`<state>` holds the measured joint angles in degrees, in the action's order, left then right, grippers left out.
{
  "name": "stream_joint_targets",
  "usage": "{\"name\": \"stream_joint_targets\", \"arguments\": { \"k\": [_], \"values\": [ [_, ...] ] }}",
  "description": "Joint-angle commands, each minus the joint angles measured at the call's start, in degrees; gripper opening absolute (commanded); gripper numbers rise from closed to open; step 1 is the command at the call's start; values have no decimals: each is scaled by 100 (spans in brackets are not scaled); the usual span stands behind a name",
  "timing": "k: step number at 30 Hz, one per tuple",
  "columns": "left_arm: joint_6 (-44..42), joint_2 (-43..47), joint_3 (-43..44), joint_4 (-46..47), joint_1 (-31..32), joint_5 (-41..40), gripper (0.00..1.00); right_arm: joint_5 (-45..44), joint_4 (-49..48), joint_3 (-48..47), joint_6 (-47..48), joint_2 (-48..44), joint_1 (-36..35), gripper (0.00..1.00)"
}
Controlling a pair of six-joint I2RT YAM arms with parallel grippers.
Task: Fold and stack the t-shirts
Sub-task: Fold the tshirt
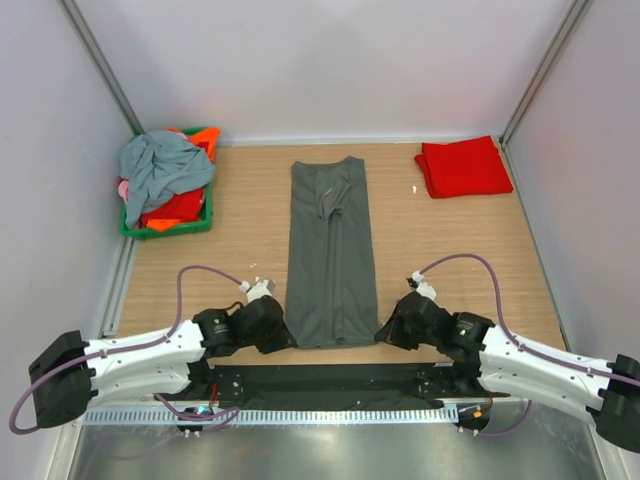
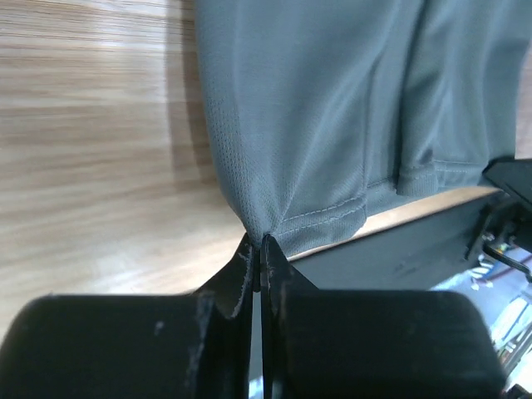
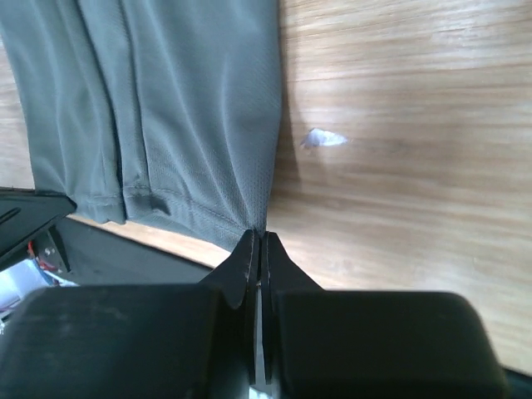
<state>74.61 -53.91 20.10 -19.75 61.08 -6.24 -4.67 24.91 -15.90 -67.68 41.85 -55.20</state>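
Note:
The hem corner goes up and outward with my right gripper next, for release on the shirt's far part (image 1: 361,220), since that lies outward of my gripper.
A dark charcoal-grey t-shirt (image 1: 331,255) lies on the wooden table as a long narrow strip, sides folded in, collar at the far end. My left gripper (image 1: 282,333) is shut on its near left hem corner (image 2: 259,226). My right gripper (image 1: 384,332) is shut on its near right hem corner (image 3: 258,223). A folded bright red t-shirt (image 1: 463,167) lies at the far right. A blue-grey t-shirt (image 1: 162,167) is heaped on orange and red ones in the basket.
A green plastic basket (image 1: 172,227) stands at the far left against the wall. A small white scrap (image 3: 322,139) lies on the wood right of the shirt. The table's black front edge (image 1: 330,380) runs just in front of both grippers.

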Motion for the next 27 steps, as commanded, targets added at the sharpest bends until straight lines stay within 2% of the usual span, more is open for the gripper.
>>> {"name": "stream_joint_targets", "arguments": {
  "k": [1,5,7,10,12,13,15,19,27],
  "values": [
    [36,292,547,-801,71,-140,0,-158,585,-536,0,-159,-52,1],
    [-174,302,1214,-1504,71,-360,1,-210,717,-1167,193,77,-52,1],
    [-394,241,1671,-1848,53,-544,5,-403,831,-1450,316,341,-52,1],
    [-912,22,2085,-1936,-384,-432,6,-796,1059,-2091,694,849,-35,1],
    [-1193,-233,2393,-1910,-719,-47,6,-922,1218,-2574,1062,1175,35,1],
    [-1490,-338,2507,-1910,-1016,69,6,-905,1218,-2706,1177,1455,166,1],
    [-1773,-742,2928,-1971,-1220,210,6,-835,1175,-3093,1546,1755,333,1],
    [-2370,-1489,3640,-2156,-1650,412,5,-370,1026,-3655,2091,2379,1140,1],
    [-3022,-2624,4730,-2077,-2284,861,2,-26,963,-4693,2865,3513,1898,1]
  ]
}}
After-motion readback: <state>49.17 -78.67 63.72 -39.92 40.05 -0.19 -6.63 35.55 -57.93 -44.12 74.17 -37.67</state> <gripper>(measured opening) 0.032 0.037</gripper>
